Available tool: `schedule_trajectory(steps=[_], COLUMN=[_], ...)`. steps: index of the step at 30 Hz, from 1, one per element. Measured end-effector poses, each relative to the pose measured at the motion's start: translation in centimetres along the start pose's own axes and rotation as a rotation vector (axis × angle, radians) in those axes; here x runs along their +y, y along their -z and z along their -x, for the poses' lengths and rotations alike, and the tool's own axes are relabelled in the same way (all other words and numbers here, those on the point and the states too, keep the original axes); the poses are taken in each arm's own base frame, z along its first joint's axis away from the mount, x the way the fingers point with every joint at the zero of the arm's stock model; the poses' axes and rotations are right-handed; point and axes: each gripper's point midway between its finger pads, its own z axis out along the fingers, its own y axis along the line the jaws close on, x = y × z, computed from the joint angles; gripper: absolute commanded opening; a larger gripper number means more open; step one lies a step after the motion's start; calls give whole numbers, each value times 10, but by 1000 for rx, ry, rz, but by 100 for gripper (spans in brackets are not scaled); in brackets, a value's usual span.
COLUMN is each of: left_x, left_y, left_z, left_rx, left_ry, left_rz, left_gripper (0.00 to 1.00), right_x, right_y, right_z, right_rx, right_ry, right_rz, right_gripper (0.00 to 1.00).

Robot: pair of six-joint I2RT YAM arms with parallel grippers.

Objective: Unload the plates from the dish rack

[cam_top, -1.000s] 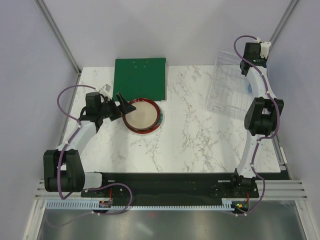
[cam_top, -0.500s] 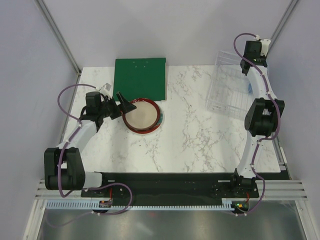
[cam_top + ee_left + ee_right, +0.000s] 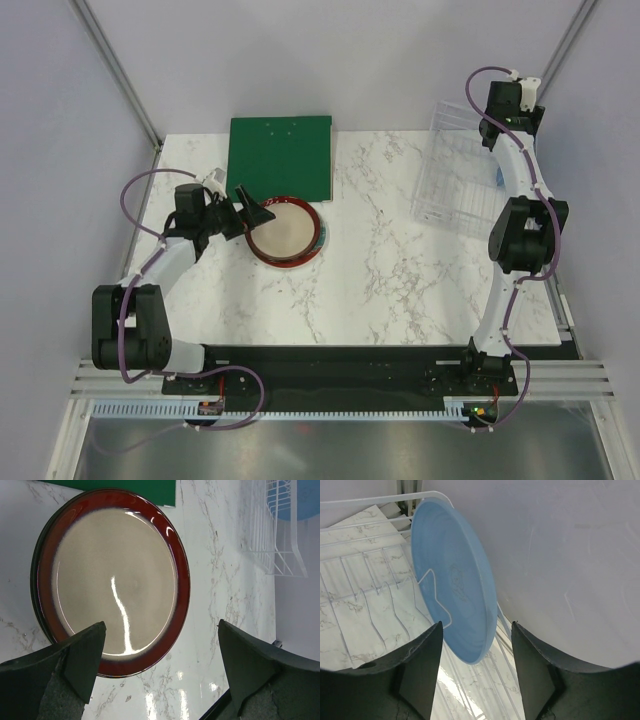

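My right gripper comes down onto the light blue plate's upper rim (image 3: 489, 620) next and closes on it, since the plate's edge stands between my open fingers.
A dark red-rimmed plate with a beige centre (image 3: 285, 232) (image 3: 115, 575) lies flat on the marble table, left of the middle. My left gripper (image 3: 254, 212) (image 3: 161, 624) hovers over its left rim, open and empty. The clear dish rack (image 3: 450, 180) (image 3: 365, 595) stands at the back right. A light blue plate (image 3: 455, 575) (image 3: 497, 177) stands on edge at the rack's right end. My right gripper (image 3: 477, 625) hangs over the rack with its jaws open on either side of that plate's edge, and a gap shows on each side.
A flat green square board (image 3: 280, 158) (image 3: 135, 487) lies at the back left, touching the red-rimmed plate's far edge. The right wall stands close behind the blue plate. The rack's near left corner (image 3: 280, 530) shows in the left wrist view.
The right gripper's jaws have opened around the blue plate's edge. The left gripper has shifted slightly to the right over the red-rimmed plate's rim.
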Motion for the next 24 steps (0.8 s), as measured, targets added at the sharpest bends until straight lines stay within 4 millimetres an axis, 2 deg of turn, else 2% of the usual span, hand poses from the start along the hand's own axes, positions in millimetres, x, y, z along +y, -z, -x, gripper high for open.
schedule_trajectory(steps=[7,12,13,14,16,17,18,20,24], left_x=[0,3,4,4,7,7,8,9,8], left_y=[-1,-3,-4,-4,-6,-6,-7,-8,-8], left_z=[0,-2,-3,-3,-4,-5,-5,-6,-7], left_rx=[2,10,12,13,18,20,23,26,31], left_ry=[-1,5,6,6,6,8,9,11,12], left_rz=[-3,2,2,3,6,7,8,10,2], left_gripper=[100,100,100,100,100,100,100,100,100], right_x=[-3,7,9,9,6,5,3,-3,-13], right_y=[-8,-22,-24,-27,-30,-30,-30,-30,-35], right_z=[-6,-24,-27,-30,-31,-30,-28,-23,-25], right_rx=[8,37,42,47,47,47,42,35,44], right_ry=[22,50,58,63,69,74,65,63,66], right_rz=[-49,-59,-65,-76,-105,-107,-114,-132,-160], right_gripper=[65,62,57,43,33,14,8,0,0])
